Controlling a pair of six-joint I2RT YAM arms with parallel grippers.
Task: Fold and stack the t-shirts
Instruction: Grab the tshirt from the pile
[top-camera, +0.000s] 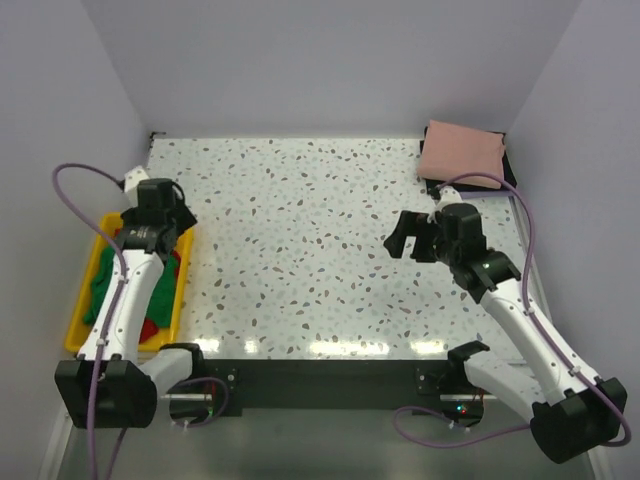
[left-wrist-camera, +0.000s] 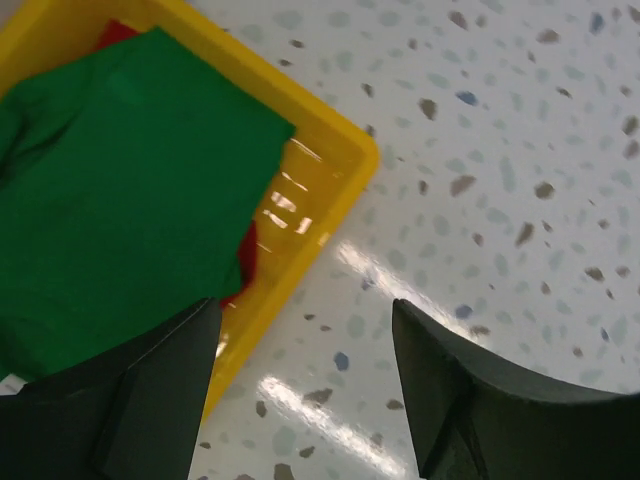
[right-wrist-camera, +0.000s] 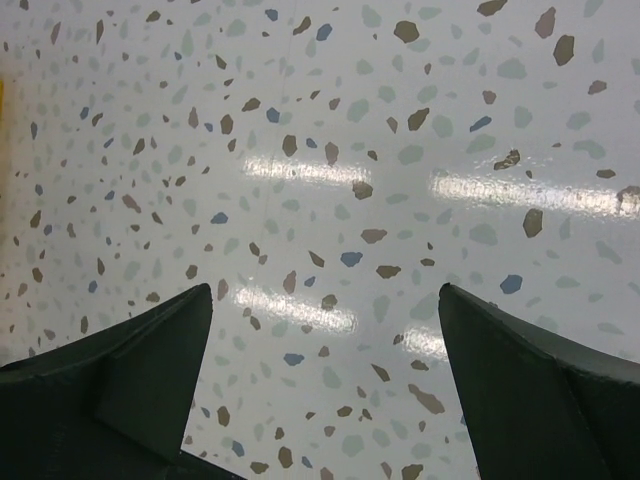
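Note:
The green t-shirt (left-wrist-camera: 120, 180) gets my left gripper next, as it lowers onto the cloth just inside the t-shirt's edge.
A bright green t-shirt (left-wrist-camera: 120, 180) lies crumpled in the yellow tray (left-wrist-camera: 330, 190) with a red t-shirt (left-wrist-camera: 247, 250) under it; both show in the top view, green (top-camera: 108, 285) and red (top-camera: 153, 328). A salmon pink t-shirt (top-camera: 460, 152) lies folded at the far right corner. My left gripper (top-camera: 158, 228) is open and empty above the tray's far end; in its wrist view (left-wrist-camera: 305, 320) it hangs over the tray rim. My right gripper (top-camera: 408, 238) is open and empty above bare table; its wrist view (right-wrist-camera: 325, 300) shows only the speckled tabletop.
The yellow tray (top-camera: 83, 305) stands at the table's left edge. The pink shirt rests on a dark mat (top-camera: 508, 168). White walls close in the back and both sides. The speckled table (top-camera: 310, 240) lies between the two arms.

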